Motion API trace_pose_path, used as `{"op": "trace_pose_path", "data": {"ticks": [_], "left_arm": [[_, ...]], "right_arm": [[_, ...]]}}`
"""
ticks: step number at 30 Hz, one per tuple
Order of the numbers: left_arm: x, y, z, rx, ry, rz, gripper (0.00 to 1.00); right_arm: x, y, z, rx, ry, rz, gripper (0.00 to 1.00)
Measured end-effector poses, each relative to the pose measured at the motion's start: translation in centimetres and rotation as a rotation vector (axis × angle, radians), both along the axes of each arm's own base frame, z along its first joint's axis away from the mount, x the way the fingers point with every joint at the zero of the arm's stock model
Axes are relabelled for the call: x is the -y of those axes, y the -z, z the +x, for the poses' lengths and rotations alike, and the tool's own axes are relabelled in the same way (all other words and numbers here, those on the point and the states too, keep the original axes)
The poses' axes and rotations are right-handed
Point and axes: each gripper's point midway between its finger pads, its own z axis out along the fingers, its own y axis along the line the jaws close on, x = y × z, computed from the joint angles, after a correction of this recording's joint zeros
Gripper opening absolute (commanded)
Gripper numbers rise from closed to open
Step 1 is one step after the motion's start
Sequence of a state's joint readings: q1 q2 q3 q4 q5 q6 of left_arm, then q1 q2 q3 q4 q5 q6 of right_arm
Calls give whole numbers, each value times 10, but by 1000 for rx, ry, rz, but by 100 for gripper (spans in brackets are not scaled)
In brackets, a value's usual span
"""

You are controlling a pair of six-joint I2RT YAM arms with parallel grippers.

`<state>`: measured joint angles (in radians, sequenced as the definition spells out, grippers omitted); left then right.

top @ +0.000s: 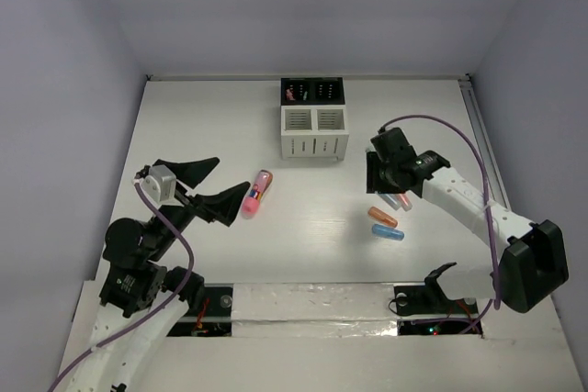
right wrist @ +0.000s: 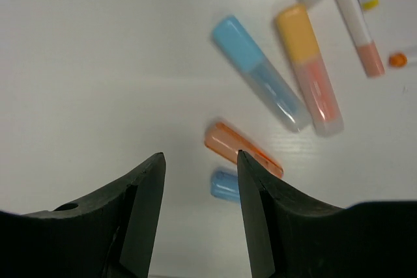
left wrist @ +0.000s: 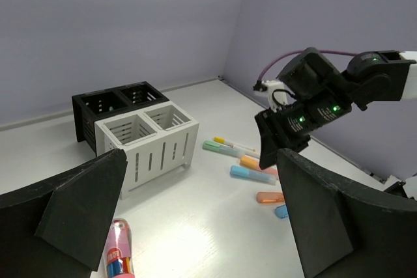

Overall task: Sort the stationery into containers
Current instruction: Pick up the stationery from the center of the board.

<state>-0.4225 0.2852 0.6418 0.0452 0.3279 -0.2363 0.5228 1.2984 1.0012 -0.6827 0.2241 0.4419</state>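
Observation:
I should next lower the open fingers of my right gripper back onto the short orange piece's far end (top: pixel 374 213) (right wrist: pixel 217 136), the end nearest them, because the piece is below and back from the gripper.
The containers stand at the back centre: two black compartments (top: pixel 312 91) joined to two white slatted ones (top: pixel 314 132). The left black one holds something pink. A thick pink stick with an orange end (top: pixel 256 195) lies just right of my open, empty left gripper (top: pixel 232 177). My right gripper (top: pixel 378 188) is open and empty, hovering over a cluster of sticks. The right wrist view shows a blue stick (right wrist: pixel 260 73), an orange-pink stick (right wrist: pixel 309 69), a short orange piece (right wrist: pixel 242 149) and a short blue piece (right wrist: pixel 225 185) beyond the gripper (right wrist: pixel 199 155).
A mint stick (left wrist: pixel 221 149) and a thin white pen (right wrist: pixel 357 21) lie at the far side of the cluster. The white container (left wrist: pixel 146 141) and the thick pink stick (left wrist: pixel 118 255) also show in the left wrist view. Walls enclose the table on three sides.

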Motion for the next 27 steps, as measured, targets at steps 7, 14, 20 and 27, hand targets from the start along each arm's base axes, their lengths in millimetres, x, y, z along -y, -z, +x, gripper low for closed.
{"op": "trace_pose_path", "data": {"ticks": [7,14,20,27], "left_arm": [[1,-5,-9,20,18,-14,99],[-1,-9,-16,40,26,-23,99],[-1,-13,-19,49,31,-29,99],[-2,-14,-19,54,23,-28,99]], "right_arm": [[11,31,-30,-221,-28,-99,63],[14,56,-36,-379,-105,-183,70],[10,69,-43,-459,-207,-178,67],[8,89,-45,-524,-254,-194,66]]}}
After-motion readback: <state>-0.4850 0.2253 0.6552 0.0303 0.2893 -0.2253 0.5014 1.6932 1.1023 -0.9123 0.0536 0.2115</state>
